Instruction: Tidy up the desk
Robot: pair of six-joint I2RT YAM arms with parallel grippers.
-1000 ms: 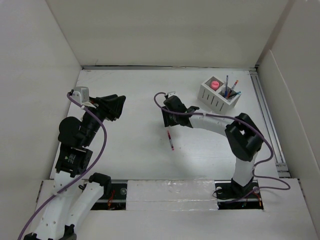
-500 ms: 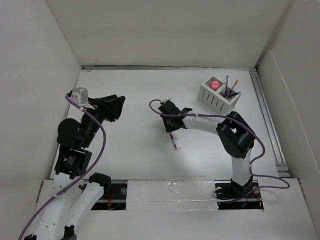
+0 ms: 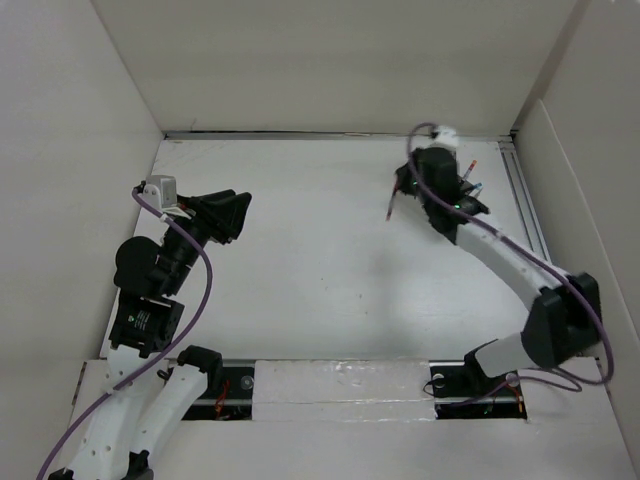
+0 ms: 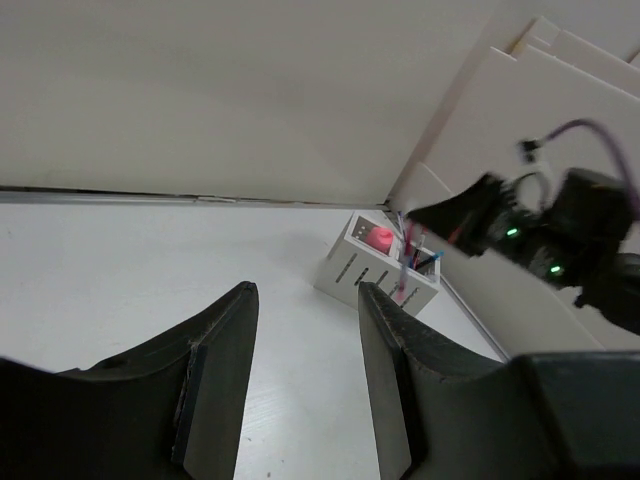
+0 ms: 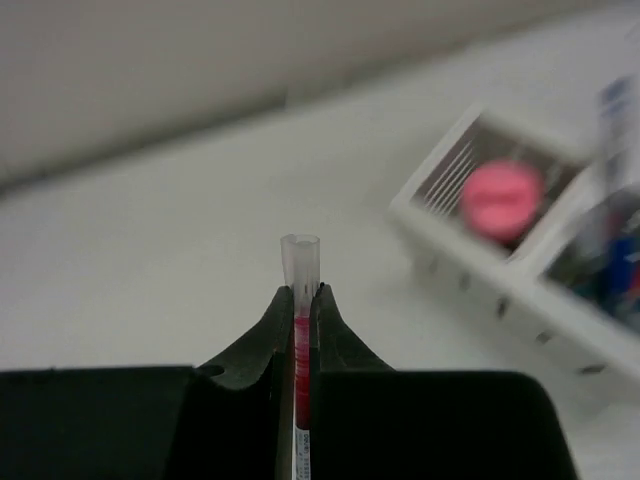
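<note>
Pens stand in the organizer's pen section (image 3: 467,185) (image 5: 598,262). Next, my right gripper will swing to the right in the top view, over that section, then go down and let go of the red pen.
A thin red pen with a clear cap (image 5: 300,262) is pinched upright between my right gripper's (image 5: 300,296) fingers. Seen from the top view, that gripper (image 3: 406,192) hangs over the back right of the white desk (image 3: 300,290), and the pen (image 3: 392,206) slants down to its left. Right beside it stands the white slotted organizer box (image 5: 500,275) with a pink round thing (image 5: 502,200) and several pens (image 3: 470,176) inside. My left gripper (image 3: 232,214) rests at the left side of the desk, open, with only bare desk between its fingers (image 4: 222,360).
White walls close the desk on three sides. A metal rail (image 3: 530,240) runs along the right edge. The right arm (image 3: 500,260) covers most of the organizer in the top view. In the left wrist view the organizer (image 4: 372,268) sits by the back right corner.
My right gripper has shut on the red pen that lay mid-desk, lifted it and carried it to the back right beside the organizer. The left arm has not moved.
</note>
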